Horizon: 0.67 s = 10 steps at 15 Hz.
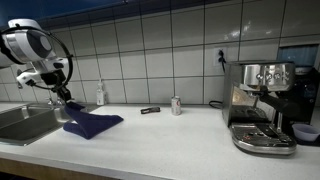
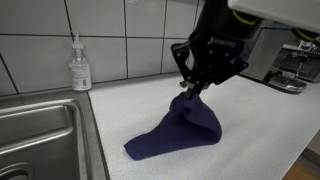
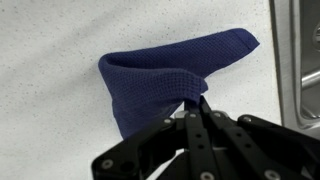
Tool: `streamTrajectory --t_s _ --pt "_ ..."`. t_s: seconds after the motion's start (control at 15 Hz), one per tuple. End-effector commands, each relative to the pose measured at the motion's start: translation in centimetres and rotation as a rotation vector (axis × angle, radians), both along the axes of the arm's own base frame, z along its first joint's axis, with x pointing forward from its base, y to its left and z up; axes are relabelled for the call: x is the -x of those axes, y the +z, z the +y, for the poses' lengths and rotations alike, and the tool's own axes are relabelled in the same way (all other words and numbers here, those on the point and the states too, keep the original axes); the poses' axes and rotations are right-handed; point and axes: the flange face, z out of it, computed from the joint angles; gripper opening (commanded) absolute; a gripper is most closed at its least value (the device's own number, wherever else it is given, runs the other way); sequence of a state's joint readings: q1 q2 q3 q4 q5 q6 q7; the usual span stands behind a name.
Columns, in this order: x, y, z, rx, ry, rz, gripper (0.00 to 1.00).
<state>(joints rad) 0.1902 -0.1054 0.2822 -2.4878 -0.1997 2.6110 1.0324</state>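
The rest of the cloth is below. I will next lower my gripper toward the sink and let go of the raised corner over that fabric.
A dark blue cloth lies partly lifted on the white speckled countertop. My gripper is shut on one corner of it and pulls that corner up into a peak; the rest trails on the counter. In the wrist view the cloth spreads out ahead of the pinched fingertips, with a fold of fabric caught between them. From farther off, in an exterior view, the gripper hangs just right of the sink with the cloth below it.
A steel sink sits close beside the cloth, with a soap dispenser bottle behind it. Farther along the counter lie a small dark object, a can and an espresso machine. A tiled wall backs the counter.
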Motion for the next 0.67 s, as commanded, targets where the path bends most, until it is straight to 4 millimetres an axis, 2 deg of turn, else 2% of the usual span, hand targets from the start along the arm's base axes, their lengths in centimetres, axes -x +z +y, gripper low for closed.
streamTrajectory --t_s 0.0,0.6 --pt "0.2 -0.3 0.9 0.013 0.022 0.026 0.01" --pt "0.9 -1.1 2.9 0.021 0.062 0.040 0.01"
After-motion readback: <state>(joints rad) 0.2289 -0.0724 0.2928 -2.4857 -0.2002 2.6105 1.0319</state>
